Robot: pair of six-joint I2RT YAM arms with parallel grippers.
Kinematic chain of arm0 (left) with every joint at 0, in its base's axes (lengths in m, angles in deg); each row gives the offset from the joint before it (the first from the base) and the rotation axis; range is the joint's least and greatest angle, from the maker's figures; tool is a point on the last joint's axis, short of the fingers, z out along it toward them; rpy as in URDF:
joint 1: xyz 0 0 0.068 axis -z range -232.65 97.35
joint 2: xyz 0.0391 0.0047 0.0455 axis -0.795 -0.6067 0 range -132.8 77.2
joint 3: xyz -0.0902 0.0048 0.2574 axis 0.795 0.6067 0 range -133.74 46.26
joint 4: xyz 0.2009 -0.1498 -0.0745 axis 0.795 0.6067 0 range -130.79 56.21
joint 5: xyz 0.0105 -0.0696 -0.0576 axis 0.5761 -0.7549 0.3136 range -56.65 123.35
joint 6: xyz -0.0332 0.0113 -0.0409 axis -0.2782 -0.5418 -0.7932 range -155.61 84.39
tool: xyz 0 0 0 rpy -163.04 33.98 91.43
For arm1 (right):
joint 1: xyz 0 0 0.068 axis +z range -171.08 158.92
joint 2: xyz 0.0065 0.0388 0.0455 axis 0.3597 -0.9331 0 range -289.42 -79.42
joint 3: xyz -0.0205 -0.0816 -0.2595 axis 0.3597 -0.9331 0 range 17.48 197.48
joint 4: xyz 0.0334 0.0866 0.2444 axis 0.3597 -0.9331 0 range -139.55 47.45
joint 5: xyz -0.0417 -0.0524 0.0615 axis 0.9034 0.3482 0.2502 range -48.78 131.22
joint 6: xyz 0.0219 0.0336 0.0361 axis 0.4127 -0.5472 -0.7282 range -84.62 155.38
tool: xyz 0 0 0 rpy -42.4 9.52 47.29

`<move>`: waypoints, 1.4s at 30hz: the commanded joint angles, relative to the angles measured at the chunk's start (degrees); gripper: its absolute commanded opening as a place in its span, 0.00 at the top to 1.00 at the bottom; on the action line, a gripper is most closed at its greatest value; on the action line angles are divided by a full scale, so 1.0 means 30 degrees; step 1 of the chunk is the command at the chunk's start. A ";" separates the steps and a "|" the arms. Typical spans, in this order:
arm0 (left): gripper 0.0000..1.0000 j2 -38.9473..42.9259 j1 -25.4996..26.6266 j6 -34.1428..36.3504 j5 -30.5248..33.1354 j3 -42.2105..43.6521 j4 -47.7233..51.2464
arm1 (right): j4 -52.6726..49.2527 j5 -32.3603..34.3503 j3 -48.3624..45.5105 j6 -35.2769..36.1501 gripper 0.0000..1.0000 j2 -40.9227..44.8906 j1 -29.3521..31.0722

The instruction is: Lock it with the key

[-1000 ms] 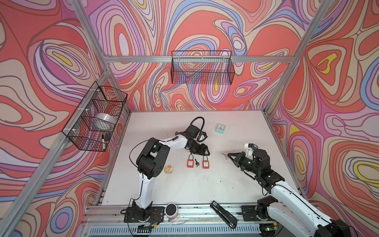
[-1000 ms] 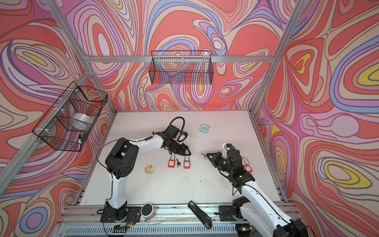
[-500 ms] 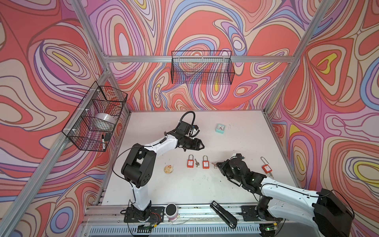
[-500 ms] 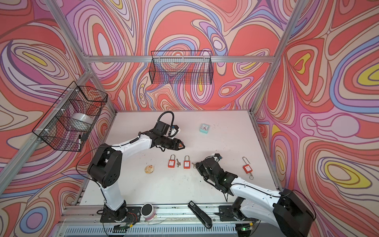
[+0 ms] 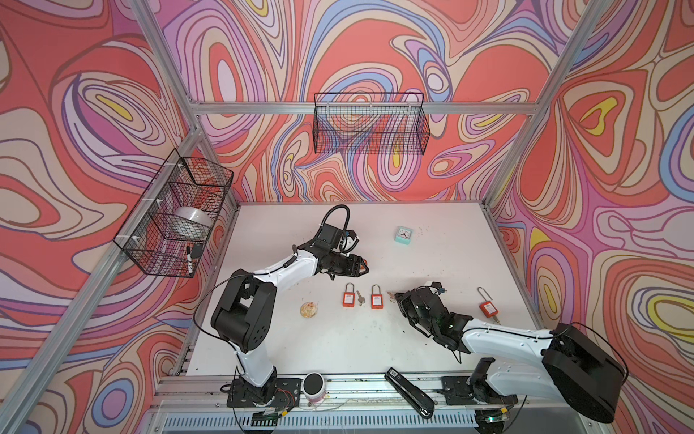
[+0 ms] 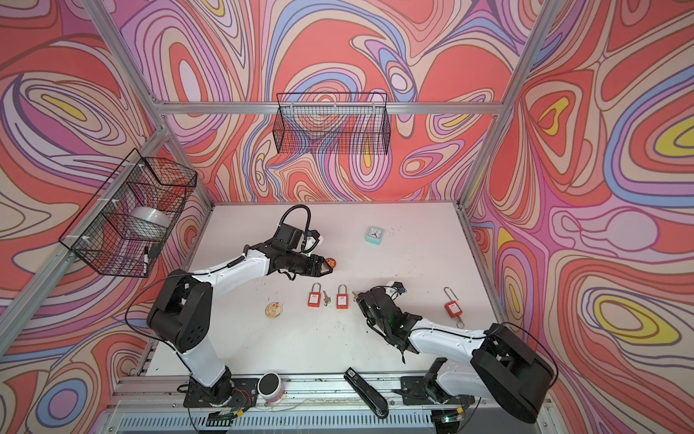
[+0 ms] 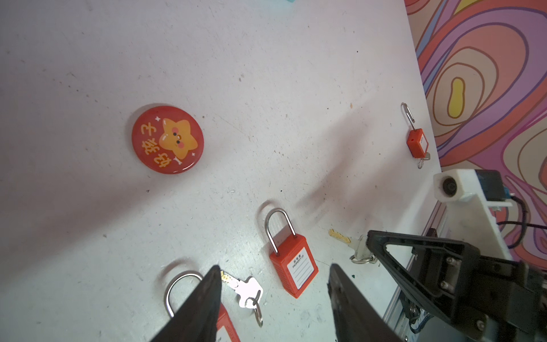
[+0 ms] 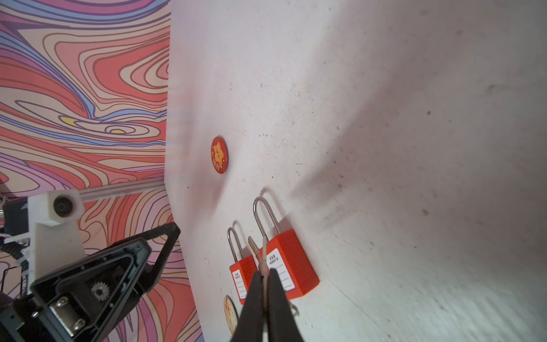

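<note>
I need to lower my right gripper, move it gently toward the side of the nearest padlock, and let go of the second key there, because the tabletop [image 5: 387, 303] [image 8: 327, 273] beside that padlock is bare.
Two red padlocks [image 5: 349, 299] [image 5: 377, 300] lie side by side mid-table, shackles pointing away, with a loose silver key [image 5: 360, 298] between them. My right gripper [image 8: 265, 272] is shut on a second key [image 8: 264, 251], whose blade points at the right-hand padlock [image 8: 288, 263] from just beside it. This held key [image 7: 349, 242] also shows in the left wrist view. My left gripper [image 7: 274, 268] hangs open and empty above the table behind the padlocks. A third padlock [image 5: 488, 308], with a key in its base, lies at the right.
A red star badge [image 7: 167, 139] lies under the left gripper. A cream badge [image 5: 309, 310] sits left of the padlocks and a teal clock [image 5: 403, 236] stands at the back. A stapler [image 5: 409, 390] and a pink cylinder [image 5: 314, 385] rest on the front rail. Wire baskets hang on the walls.
My right arm has dropped low and swung left, bringing its key from the table's right side up to the right-hand padlock. The left gripper has drawn back from the padlocks.
</note>
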State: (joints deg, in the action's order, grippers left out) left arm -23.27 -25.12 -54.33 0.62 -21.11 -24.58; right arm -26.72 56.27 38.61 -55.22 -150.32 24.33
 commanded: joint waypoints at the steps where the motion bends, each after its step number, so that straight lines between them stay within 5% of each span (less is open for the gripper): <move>1: 0.41 0.0665 -0.0201 -0.0088 0.0071 0.0347 -0.0114 | 0.0925 0.0582 -0.0312 -0.0338 1.00 -0.0470 0.0083; 26: 0.41 0.0940 -0.0504 -0.0586 -0.0041 0.1264 -0.1096 | 0.5237 0.0819 -0.1708 -0.0906 1.00 -0.3014 0.0098; 34: 0.41 0.0912 -0.0497 -0.0671 -0.0021 0.1379 -0.1198 | 0.4035 0.0808 -0.1756 -0.2099 1.00 -0.3067 0.0091; 42: 0.41 0.1027 -0.0503 -0.0703 0.0185 0.1543 -0.1214 | 0.3327 0.0726 -0.1592 -0.2281 0.86 -0.3019 0.0096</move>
State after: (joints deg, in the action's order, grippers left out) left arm -22.20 -26.41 -55.89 0.56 -17.29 -27.47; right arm -15.02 57.89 34.00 -61.37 -158.73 24.37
